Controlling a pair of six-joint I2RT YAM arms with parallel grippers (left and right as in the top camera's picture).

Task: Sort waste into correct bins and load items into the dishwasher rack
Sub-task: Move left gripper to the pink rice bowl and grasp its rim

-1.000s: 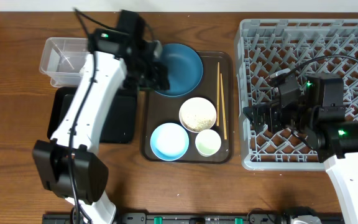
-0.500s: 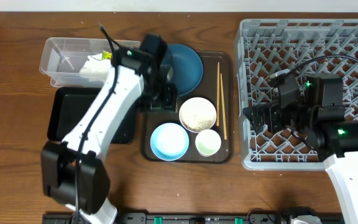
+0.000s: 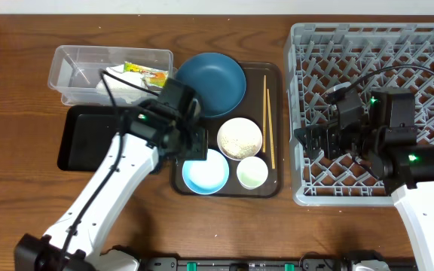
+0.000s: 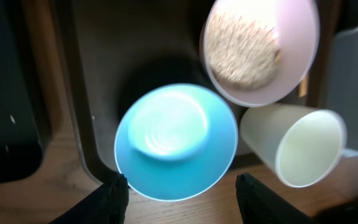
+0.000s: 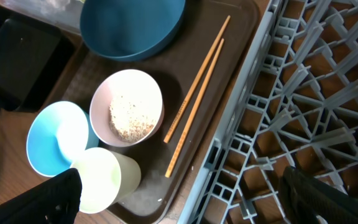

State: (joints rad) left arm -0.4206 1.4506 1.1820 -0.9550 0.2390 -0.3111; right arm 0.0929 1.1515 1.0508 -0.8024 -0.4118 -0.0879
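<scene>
I need to move my left gripper next across the pink bowl [image 3: 239,138] and down onto its rim by the chopsticks. The bowl's rim there is below the gripper and clear of the rice.
My left gripper [image 3: 192,144] [image 4: 182,208] is open and empty, hovering over the near rim of the light-blue-inside bowl [image 3: 205,172] [image 4: 176,140] on the brown tray. The pink bowl [image 3: 239,138] [image 4: 260,50] holds rice scraps. Beside it stand the small white cup [image 3: 252,172] [image 4: 294,146], the chopsticks [image 3: 267,120] and the dark-blue plate [image 3: 211,83]. White tissue [image 3: 119,84] and the yellow-green wrapper [image 3: 145,73] lie in the clear tub [image 3: 70,71]. My right gripper [image 3: 313,141] [image 5: 185,208] is open and empty above the left edge of the grey rack [image 3: 398,53] [image 5: 303,93].
The brown serving tray [image 3: 179,181] sits between the black tray [image 3: 89,139] and the rack. The black tray lies in front of the clear tub, with my left arm crossing its right side. Bare wooden table lies along the front edge.
My left arm has swung from over the tub and plate toward the front, now above the light-blue bowl. The tissue and wrapper now show in the tub. The right arm has not moved.
</scene>
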